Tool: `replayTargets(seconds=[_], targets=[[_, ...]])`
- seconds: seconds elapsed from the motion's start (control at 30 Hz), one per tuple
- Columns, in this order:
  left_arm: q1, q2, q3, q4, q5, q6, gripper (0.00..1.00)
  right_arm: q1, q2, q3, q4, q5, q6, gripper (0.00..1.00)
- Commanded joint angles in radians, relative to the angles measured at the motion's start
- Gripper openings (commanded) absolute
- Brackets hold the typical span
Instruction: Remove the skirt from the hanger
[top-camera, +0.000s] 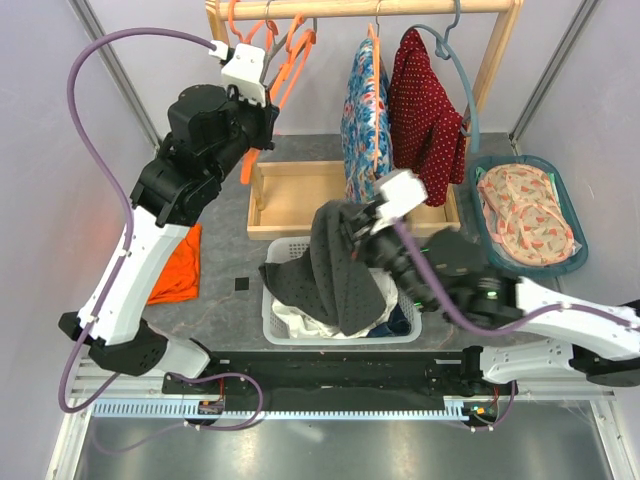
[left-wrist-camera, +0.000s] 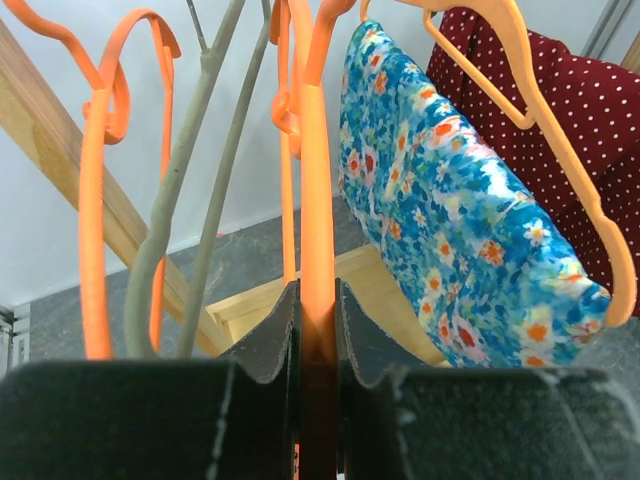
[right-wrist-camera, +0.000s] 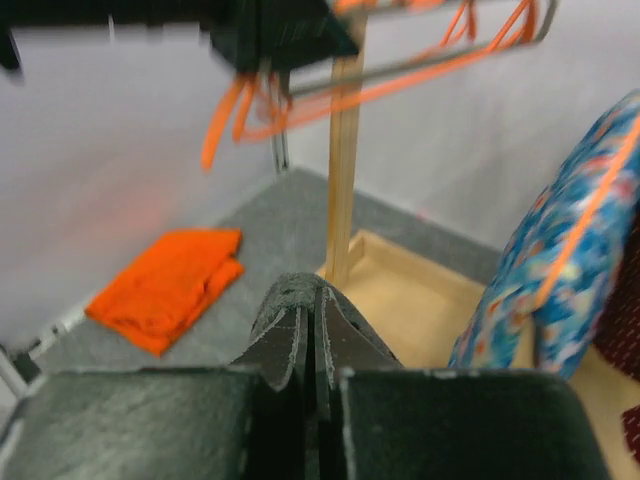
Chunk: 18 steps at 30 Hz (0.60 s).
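Note:
My left gripper moves outward toward the wooden bar and opens next, since the skirt (top-camera: 335, 272) hangs from my right gripper and the orange hanger is bare.
A dark grey skirt (top-camera: 335, 272) hangs from my right gripper (top-camera: 348, 226), which is shut on its top edge above a white laundry basket (top-camera: 283, 322). In the right wrist view a fold of the skirt (right-wrist-camera: 292, 286) bulges over the pinched fingertips of the right gripper (right-wrist-camera: 316, 302). The skirt's lower part drapes into the basket. Up at the rail, my left gripper (top-camera: 263, 78) is shut on a bare orange hanger (top-camera: 291, 58). In the left wrist view the hanger's bar (left-wrist-camera: 318, 200) runs straight up from between the left gripper's (left-wrist-camera: 318, 292) two pads. The skirt is off the hanger.
A wooden rail (top-camera: 400, 6) carries more orange hangers, a blue floral garment (top-camera: 361, 110) and a red dotted garment (top-camera: 425, 100). Below it lies a wooden tray (top-camera: 290, 200). A teal basket (top-camera: 577, 255) of patterned cloth stands at right; a folded orange cloth (top-camera: 180, 265) lies at left.

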Motion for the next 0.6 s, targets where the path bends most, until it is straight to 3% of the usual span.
replayTargets(seconds=[0.0,0.23,0.57], targets=[[0.014,0.036,0.068,0.060,0.026,0.007,0.02,-0.012,0.065,-0.142,0.008,-0.009,0.139,0.00],[0.031,0.142,0.162,0.051,0.057,-0.019,0.02,-0.078,0.111,-0.419,0.072,-0.102,0.342,0.00],[0.123,0.252,0.286,0.026,0.169,-0.134,0.02,-0.155,0.093,-0.680,0.161,-0.185,0.550,0.00]])
